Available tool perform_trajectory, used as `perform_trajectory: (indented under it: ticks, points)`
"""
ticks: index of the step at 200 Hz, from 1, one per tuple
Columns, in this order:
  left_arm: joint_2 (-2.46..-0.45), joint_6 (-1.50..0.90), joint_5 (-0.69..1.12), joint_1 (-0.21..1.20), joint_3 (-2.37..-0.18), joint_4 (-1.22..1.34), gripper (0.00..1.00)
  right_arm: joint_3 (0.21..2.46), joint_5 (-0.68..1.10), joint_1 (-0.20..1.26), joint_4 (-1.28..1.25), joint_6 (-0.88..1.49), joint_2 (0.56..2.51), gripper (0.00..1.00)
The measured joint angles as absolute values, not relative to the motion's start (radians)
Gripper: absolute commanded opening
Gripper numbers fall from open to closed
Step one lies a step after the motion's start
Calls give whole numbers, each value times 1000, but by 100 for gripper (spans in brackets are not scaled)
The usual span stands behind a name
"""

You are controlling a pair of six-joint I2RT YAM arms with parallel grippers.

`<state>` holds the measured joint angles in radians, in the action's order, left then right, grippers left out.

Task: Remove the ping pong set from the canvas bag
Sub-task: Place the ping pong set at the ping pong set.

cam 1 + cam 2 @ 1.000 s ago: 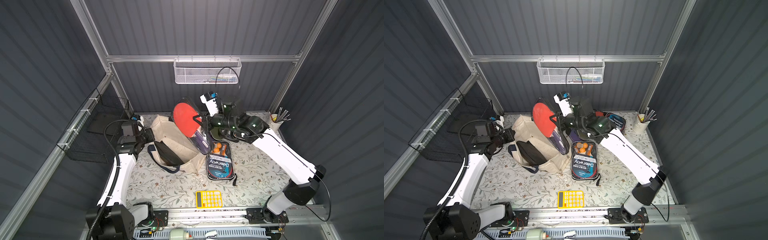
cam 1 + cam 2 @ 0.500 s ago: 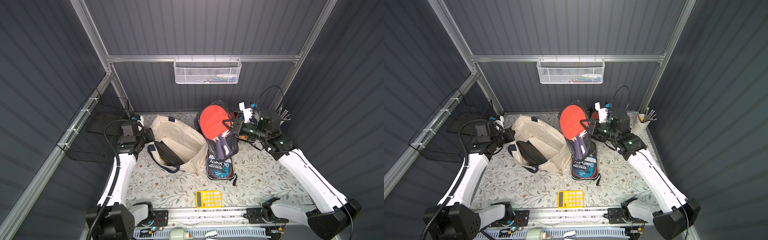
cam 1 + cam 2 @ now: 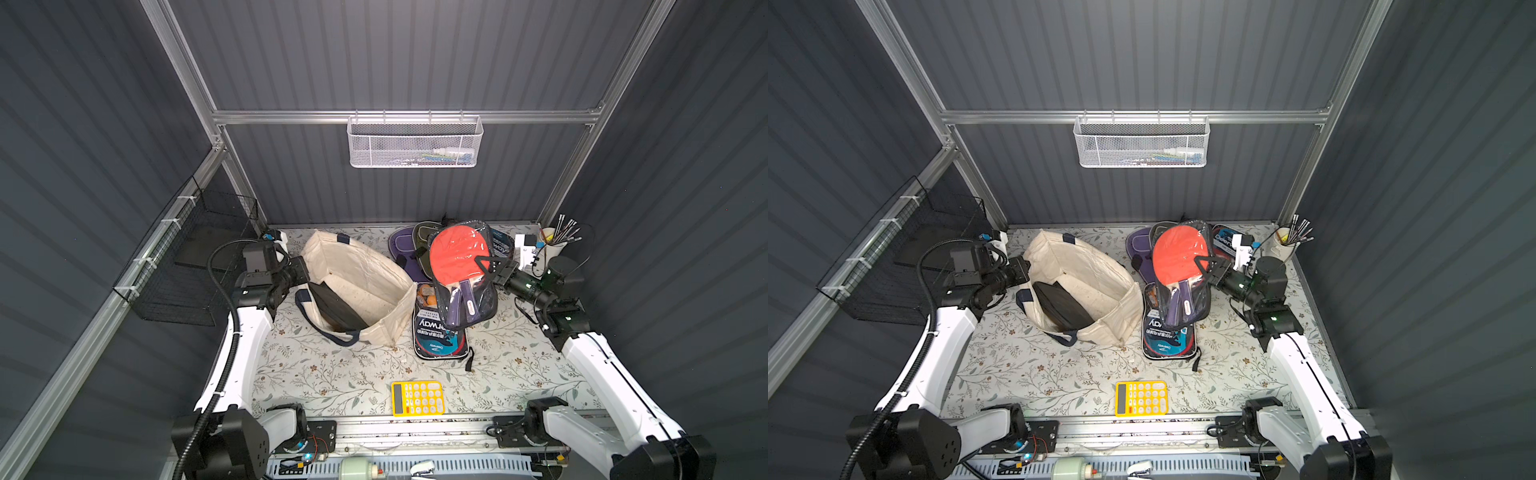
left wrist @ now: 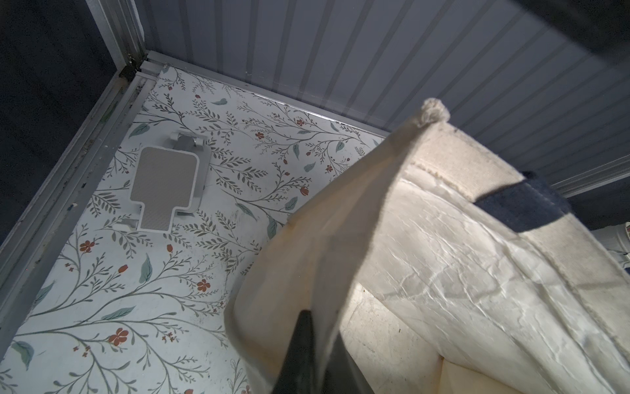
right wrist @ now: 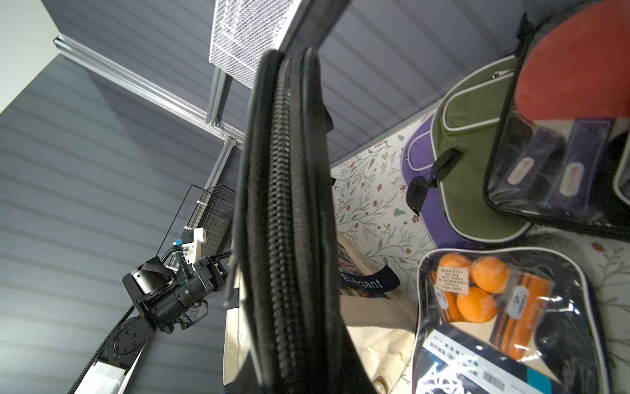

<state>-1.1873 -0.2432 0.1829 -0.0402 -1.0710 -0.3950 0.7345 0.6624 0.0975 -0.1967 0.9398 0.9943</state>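
Observation:
The ping pong set (image 3: pixel 457 262) hangs clear of the bag, so my right gripper should next go down toward the other ping pong set lying right beside the canvas bag and release the black edge, leaving the one partly on top of the other.
The cream canvas bag (image 3: pixel 365 274) (image 3: pixel 1088 274) lies open on the floral table, with a black item (image 3: pixel 334 307) inside. My left gripper (image 3: pixel 301 268) (image 4: pixel 318 327) is shut on the bag's rim cloth (image 4: pixel 341 238) at its left side. The ping pong set (image 3: pixel 457 262) (image 3: pixel 1179 262), a clear zipped pouch with a red paddle, hangs in the air to the right of the bag. My right gripper (image 3: pixel 492 268) is shut on the pouch's black edge (image 5: pixel 286 204); the edge hides its fingertips in the right wrist view.
A second paddle pouch with orange balls (image 3: pixel 440 336) (image 5: pixel 477 293) lies flat under the hanging one. Purple and green pouches (image 3: pixel 411 249) sit behind. A yellow calculator (image 3: pixel 417 398) lies near the front. A pen cup (image 3: pixel 550 245) stands back right. A black wire basket (image 3: pixel 195 266) hangs left.
The right arm has swung the ping pong set rightward, from above the bag's mouth to above the pouch on the table. The left arm and bag have stayed put.

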Motion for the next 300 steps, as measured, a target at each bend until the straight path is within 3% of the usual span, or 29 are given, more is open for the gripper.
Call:
perform_trajectory:
  ticks: [104, 154, 222, 300]
  points:
    - [-1187, -243, 180, -40, -1071, -395, 0, 493, 765, -1, -467, 970, 1143, 0]
    - [-1187, -243, 179, -40, -1071, -395, 0, 435, 786, -15, -649, 973, 1319, 0]
    - [-1187, -239, 176, -40, -1071, -395, 0, 363, 824, -38, -1083, 1126, 1626, 0]
    - [-1187, -239, 176, -40, -1071, -395, 0, 314, 822, -66, -1214, 1139, 1673, 0]
